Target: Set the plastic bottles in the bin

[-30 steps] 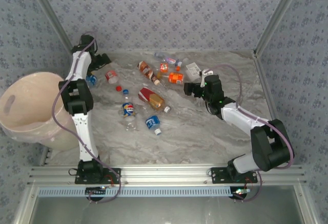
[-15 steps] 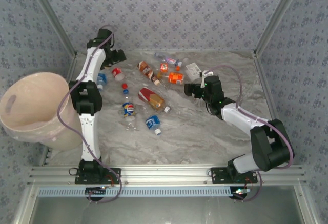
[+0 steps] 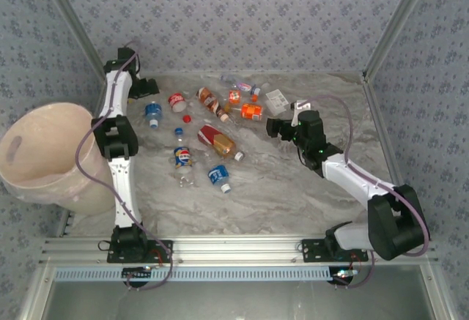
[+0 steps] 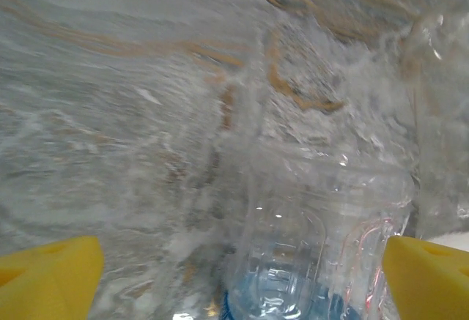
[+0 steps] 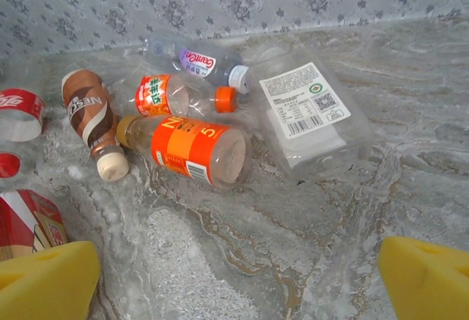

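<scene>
The clear bottom end of the blue-labelled bottle is off-centre, closer to one yellow finger. My left gripper will move down and over onto that end next.
Several plastic bottles lie scattered across the back of the marble table (image 3: pixel 278 188). The bin (image 3: pixel 44 151) stands off the table's left edge. My left gripper (image 3: pixel 145 87) is at the back left corner, open; its yellow fingertips (image 4: pixel 51 276) stand wide apart. A clear blue-labelled bottle (image 4: pixel 315 261) (image 3: pixel 152 113) lies between them, ungripped. A red-labelled bottle (image 3: pixel 176 102) lies just right of it. My right gripper (image 3: pixel 272 126) (image 5: pixel 238 291) is open over bare table, short of an orange-labelled bottle (image 5: pixel 194 150) (image 3: pixel 251 111) and a clear white-labelled container (image 5: pixel 308 111).
A brown bottle (image 5: pixel 91 118), an orange-capped bottle (image 5: pixel 179 94) and a purple-labelled bottle (image 5: pixel 198 60) lie near the back wall. Mid-table lie a red and brown bottle (image 3: pixel 216 142), a Pepsi bottle (image 3: pixel 183 160) and a blue bottle (image 3: pixel 218 176). The red cap (image 3: pixel 187 118) nearby is on the red-labelled bottle.
The left arm swung right along the back wall, then returned to the back left. The blue-labelled and red-labelled bottles shifted right. The right arm moved slightly right.
</scene>
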Action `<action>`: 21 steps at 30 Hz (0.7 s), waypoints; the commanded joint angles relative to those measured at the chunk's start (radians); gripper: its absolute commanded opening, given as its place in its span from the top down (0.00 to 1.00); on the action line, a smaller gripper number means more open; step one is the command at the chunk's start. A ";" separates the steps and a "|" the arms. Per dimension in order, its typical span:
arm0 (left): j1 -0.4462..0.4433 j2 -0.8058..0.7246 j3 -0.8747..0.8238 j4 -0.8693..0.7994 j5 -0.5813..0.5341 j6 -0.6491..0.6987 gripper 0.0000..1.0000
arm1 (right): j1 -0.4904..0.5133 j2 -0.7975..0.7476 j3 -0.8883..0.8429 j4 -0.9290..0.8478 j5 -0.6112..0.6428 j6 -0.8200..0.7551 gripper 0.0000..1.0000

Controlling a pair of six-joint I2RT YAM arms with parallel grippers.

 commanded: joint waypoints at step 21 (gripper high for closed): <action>-0.096 0.137 0.054 0.006 0.062 0.021 0.38 | 0.011 -0.131 0.006 -0.075 0.099 0.040 0.00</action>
